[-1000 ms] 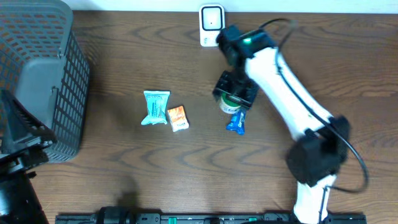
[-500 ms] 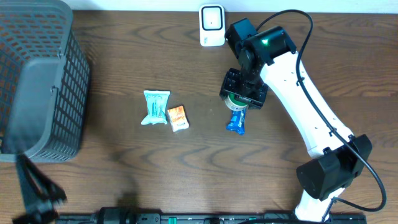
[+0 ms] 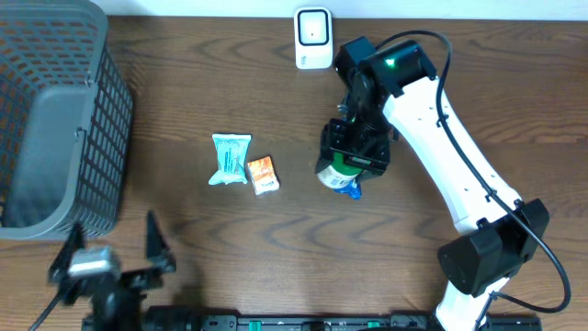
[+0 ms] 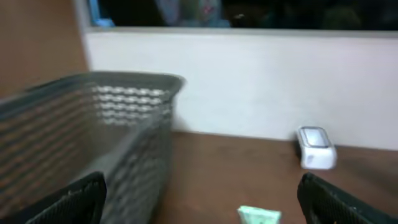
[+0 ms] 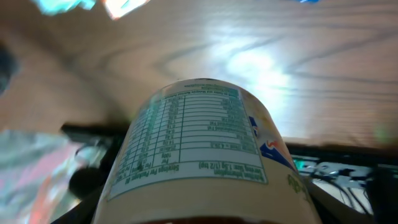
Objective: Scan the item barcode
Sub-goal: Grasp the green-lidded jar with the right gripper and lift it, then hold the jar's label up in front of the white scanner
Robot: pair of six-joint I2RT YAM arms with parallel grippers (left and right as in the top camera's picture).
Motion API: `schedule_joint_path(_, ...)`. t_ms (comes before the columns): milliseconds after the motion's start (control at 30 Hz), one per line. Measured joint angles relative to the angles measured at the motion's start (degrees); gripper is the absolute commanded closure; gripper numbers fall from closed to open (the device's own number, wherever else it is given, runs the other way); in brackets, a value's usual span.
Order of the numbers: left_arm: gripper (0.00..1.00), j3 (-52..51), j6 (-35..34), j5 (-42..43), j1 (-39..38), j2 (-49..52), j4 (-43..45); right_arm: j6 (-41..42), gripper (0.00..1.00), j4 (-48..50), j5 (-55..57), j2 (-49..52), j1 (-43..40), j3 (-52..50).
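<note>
The robot will next swing its right gripper outward to the scanner [image 3: 313,37], then lower the can to the right in the overhead view and let go of it, because the tabletop is bare there.
The item is a cream can [image 5: 205,155] with a green-printed nutrition panel, and it fills the right wrist view. No barcode shows on this side. My right gripper [image 3: 347,162] is shut on the can [image 3: 331,171], holding it above the table near the middle. The white scanner [image 3: 313,37] stands at the far edge, beyond the can; it also shows small in the left wrist view as the scanner [image 4: 317,148]. My left gripper [image 3: 112,262] hangs open at the near left, with its fingertips [image 4: 348,199] wide apart and nothing between them.
A grey mesh basket [image 3: 55,119] fills the far left. A teal packet [image 3: 230,158] and an orange packet [image 3: 263,174] lie left of the can. A blue packet [image 3: 352,189] lies partly under the held can.
My right gripper has tilted and carried the can slightly left and toward the near side, over the blue packet. The left arm swung from the left edge to the near left, now facing the basket and scanner.
</note>
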Motion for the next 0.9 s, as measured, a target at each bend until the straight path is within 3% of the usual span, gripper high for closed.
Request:
schedule_joint_path(167, 0.02, -9.33, -4.44, 5.35, 0.00, -0.04, 9.88, -1.84, 0.48, 0.39, -2.64, 0.00, 0.00, 0.00)
schedule_joint_path(500, 0.02, -25.16, -9.77, 6.84, 0.00, 0.00, 12.52, -2.58, 0.53, 9.38, 5.01, 0.00, 0.00, 0.00)
schedule_joint_path(733, 0.02, -25.42, -9.25, 5.99, 0.00, 0.00, 9.20, -3.02, 0.51, 23.93, 17.59, 0.00, 0.00, -0.04)
schedule_joint_path(900, 0.02, -27.87, -3.08, 4.85, 0.00, 0.00, 10.58, -3.28, 0.50, 39.89, 31.54, 0.07, 0.00, -0.20)
